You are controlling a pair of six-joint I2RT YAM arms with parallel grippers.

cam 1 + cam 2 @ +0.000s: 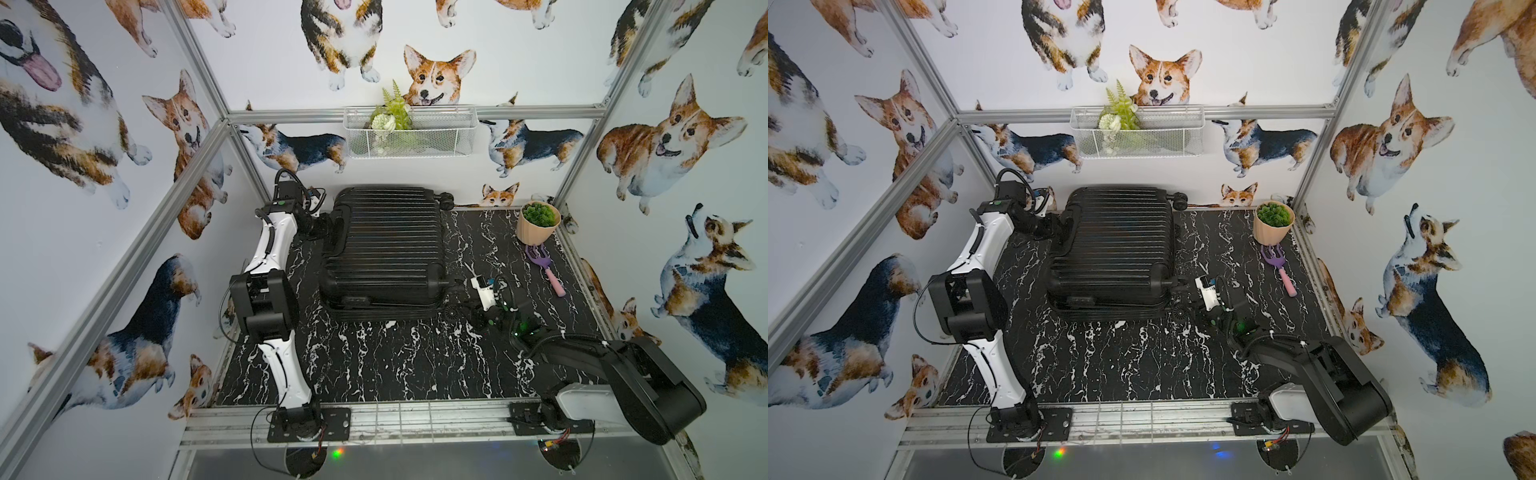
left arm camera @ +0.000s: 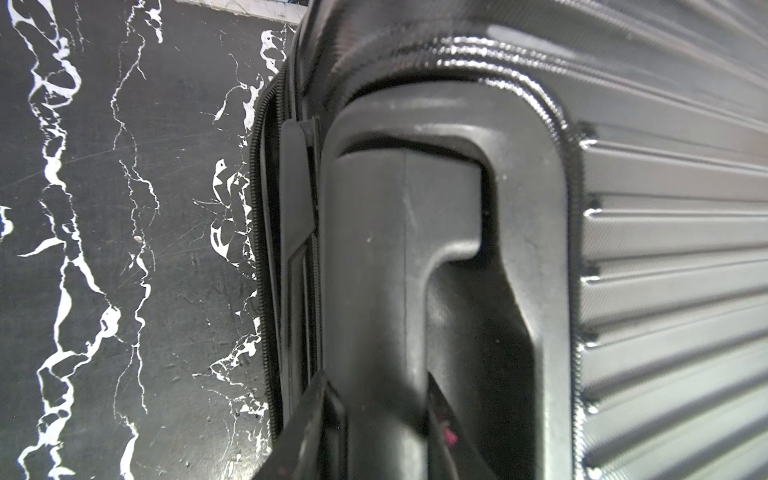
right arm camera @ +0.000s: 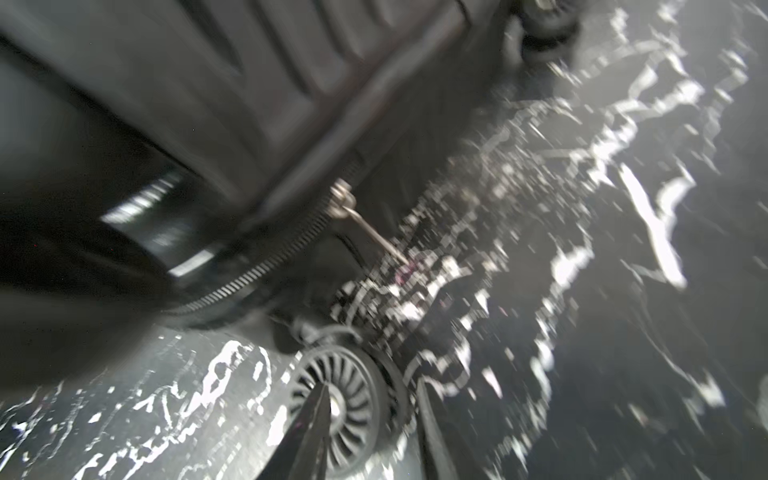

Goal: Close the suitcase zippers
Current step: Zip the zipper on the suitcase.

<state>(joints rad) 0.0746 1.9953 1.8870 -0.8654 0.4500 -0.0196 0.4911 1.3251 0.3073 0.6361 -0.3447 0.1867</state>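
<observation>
The suitcase [image 1: 386, 241] lies flat, so my left gripper needs to stay around its end handle's bar and open its fingers to let go.
The black ribbed suitcase [image 1: 386, 241] [image 1: 1117, 241] lies flat on the marble table, lid down. My left gripper [image 1: 328, 226] [image 2: 380, 415] is at its left end, shut on the end handle [image 2: 374, 249], one finger on each side of the bar. The zipper track [image 2: 257, 208] runs beside that handle. My right gripper [image 1: 467, 309] [image 3: 374, 415] is low at the near right corner, its jaws apart, and a spoked wheel [image 3: 353, 399] shows between them. Just beyond it, a silver zipper pull [image 3: 365, 224] hangs from the zipper track [image 3: 257, 270]. The right wrist view is blurred.
A beige pot with a green plant [image 1: 538, 222] stands at the back right. A purple toy fork with a pink handle [image 1: 544, 266] lies in front of it. A white wire basket [image 1: 409, 131] hangs on the back wall. The black marble table [image 1: 374, 365] stretches in front.
</observation>
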